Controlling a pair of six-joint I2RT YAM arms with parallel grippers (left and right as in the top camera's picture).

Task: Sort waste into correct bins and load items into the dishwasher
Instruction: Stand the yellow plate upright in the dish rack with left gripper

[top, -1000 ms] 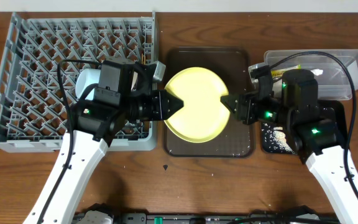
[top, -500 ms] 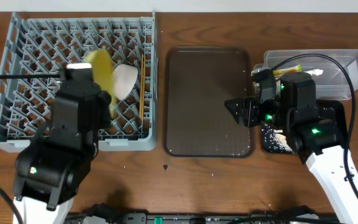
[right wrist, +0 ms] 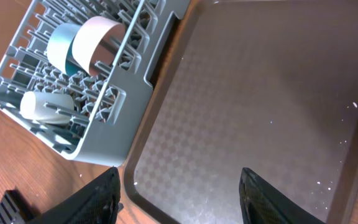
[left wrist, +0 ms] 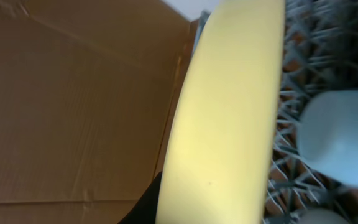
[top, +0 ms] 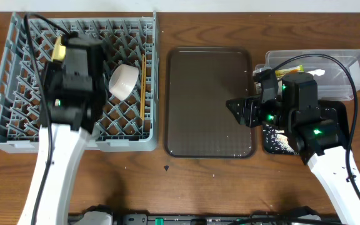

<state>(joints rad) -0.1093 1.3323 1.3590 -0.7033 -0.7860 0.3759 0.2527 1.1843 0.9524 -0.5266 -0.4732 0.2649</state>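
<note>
The yellow plate, on edge, still hangs above the grey dish rack's wires (left wrist: 283,144). Next, my left gripper lowers it among them beside the light-blue bowl.
My left gripper (top: 74,84) is over the grey dish rack (top: 17,119), its fingers hidden under the arm. It is shut on the yellow plate (left wrist: 229,112), held on edge; the plate fills the left wrist view. The light-blue bowl (left wrist: 337,134) lies in the rack beside the plate. The white bowl (top: 122,81) and the chopsticks (top: 143,84) lie in the rack's right part. My right gripper (top: 239,111) is open and empty over the brown serving tray's right edge.
The bare brown serving tray (top: 210,103) lies between the arms. The clear tub (top: 349,62) at the back right holds a green-and-orange wrapper (top: 290,67) and a white wrapper (top: 317,73). The black tray (top: 269,147) holds rice scraps (top: 280,139).
My left gripper took the yellow plate from my right gripper above the brown tray and carried it left over the rack. My right gripper let go of the plate and stayed by the tray's right edge.
</note>
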